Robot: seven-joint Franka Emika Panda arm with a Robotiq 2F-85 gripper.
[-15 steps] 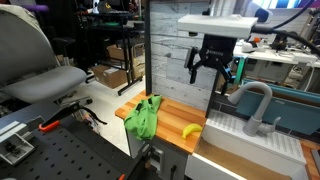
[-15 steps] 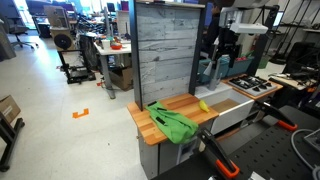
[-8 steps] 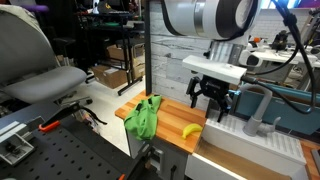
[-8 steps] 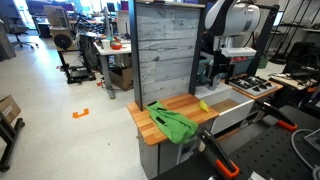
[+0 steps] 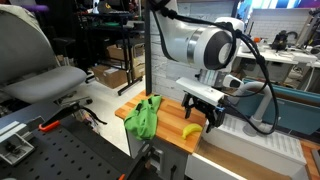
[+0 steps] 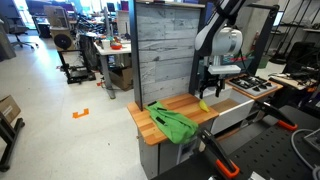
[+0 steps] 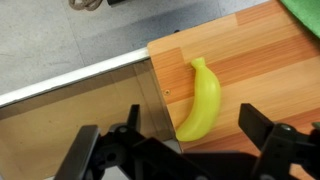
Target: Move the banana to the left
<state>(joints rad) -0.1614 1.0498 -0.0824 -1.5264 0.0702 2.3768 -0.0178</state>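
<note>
Next, my open gripper lowers onto the banana's stemless half (image 5: 192, 129) (image 7: 198, 121), since the banana lies below my gripper, between its two spread fingers.
A yellow banana (image 7: 203, 99) lies on the wooden counter (image 7: 260, 70) near its edge. It also shows in both exterior views (image 5: 190, 130) (image 6: 203, 105). My gripper (image 7: 180, 150) is open and hangs just above the banana, one finger on each side of its lower end, not touching it. In both exterior views the gripper (image 5: 201, 113) (image 6: 212, 92) is low over the banana.
A crumpled green cloth (image 5: 144, 116) (image 6: 172, 122) lies on the counter beside the banana. A white sink unit with a grey faucet (image 5: 256, 106) stands against the counter. A grey wooden panel (image 6: 165, 50) rises behind the counter. A toy stove (image 6: 251, 86) is nearby.
My gripper has come down from high above the counter to just over the banana. The banana and cloth have not moved.
</note>
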